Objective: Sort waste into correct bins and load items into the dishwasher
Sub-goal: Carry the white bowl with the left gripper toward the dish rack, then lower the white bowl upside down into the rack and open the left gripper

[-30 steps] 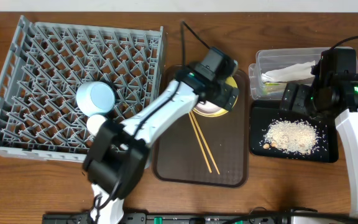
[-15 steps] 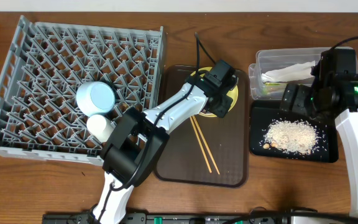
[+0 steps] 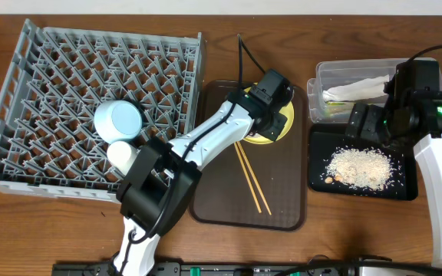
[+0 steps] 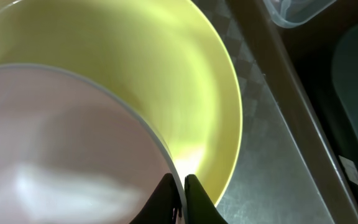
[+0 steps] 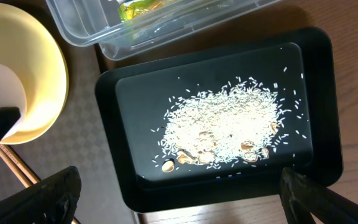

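Observation:
I will lift the bowl off the plate with my left gripper, tilt it over the grey dish rack and put it down beside the light blue bowl, where slots are empty.
On the brown serving tray (image 3: 221, 201) lies the round yellow plate (image 3: 285, 121) with the white bowl (image 4: 61, 143) standing in it. My left gripper (image 4: 178, 185) is shut on the white bowl's rim, one finger inside and one outside. From above, the left gripper (image 3: 267, 123) hides most of that bowl. Wooden chopsticks (image 3: 250, 175) lie on the tray in front of the plate. My right gripper (image 5: 179, 199) hangs open above the black tray (image 5: 135, 124), which holds rice crumbs (image 5: 225, 121). The light blue bowl (image 3: 119, 120) and cream cup (image 3: 123, 156) sit in the grey dish rack (image 3: 67, 69).
The clear tub (image 3: 322, 77) behind the black tray (image 3: 317, 180) holds a white napkin (image 3: 355, 90) and a green-yellow wrapper (image 5: 143, 7). The left arm stretches across the brown tray from the front. Bare wooden table shows between the tray and the bins.
My left gripper has closed on the white bowl's rim and its wrist shifted slightly over the plate. The right arm has not moved.

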Controlling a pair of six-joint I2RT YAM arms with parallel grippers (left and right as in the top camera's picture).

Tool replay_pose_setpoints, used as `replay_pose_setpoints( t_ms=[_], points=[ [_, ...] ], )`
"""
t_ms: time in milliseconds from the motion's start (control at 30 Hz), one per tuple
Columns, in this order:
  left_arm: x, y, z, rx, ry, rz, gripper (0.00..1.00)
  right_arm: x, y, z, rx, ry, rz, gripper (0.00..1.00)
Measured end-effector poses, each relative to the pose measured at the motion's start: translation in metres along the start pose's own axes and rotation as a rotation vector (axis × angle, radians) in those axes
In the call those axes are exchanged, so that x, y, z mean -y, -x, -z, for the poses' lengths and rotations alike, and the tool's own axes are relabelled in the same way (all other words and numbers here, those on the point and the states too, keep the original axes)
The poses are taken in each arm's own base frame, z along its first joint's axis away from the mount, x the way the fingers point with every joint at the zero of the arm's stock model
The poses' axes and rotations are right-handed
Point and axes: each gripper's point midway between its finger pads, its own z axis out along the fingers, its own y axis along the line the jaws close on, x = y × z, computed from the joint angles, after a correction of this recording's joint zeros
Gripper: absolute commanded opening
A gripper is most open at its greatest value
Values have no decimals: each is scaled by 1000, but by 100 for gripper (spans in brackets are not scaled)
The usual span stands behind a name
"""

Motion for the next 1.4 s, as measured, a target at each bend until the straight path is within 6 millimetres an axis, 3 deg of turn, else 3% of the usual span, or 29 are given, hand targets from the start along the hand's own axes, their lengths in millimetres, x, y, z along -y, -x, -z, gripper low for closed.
replay_pose_setpoints(
  t_ms=[167,267,367,533,633,867,1067,1400],
  points=[
    [-1,6,21,26,26,-1,8,0,0,0,-2,-1,0,99],
    [-1,17,49,80,39,-3,8,0,-1,0,-3,-1,0,99],
    [-6,35,88,173,43,9,8,0,-1,0,-4,-1,1,99],
    [-44,57,157,323,56,82,8,0,-1,0,-4,-1,1,99],
    [-73,61,184,375,31,145,8,0,-1,0,-4,-1,1,99],
    [-136,54,209,417,-158,293,8,0,-1,0,-4,-1,1,99],
    [-175,41,221,447,-352,400,8,0,-1,0,-4,-1,1,99],
    [-224,23,205,449,-637,599,8,0,-1,0,-4,-1,1,99]
  ],
)
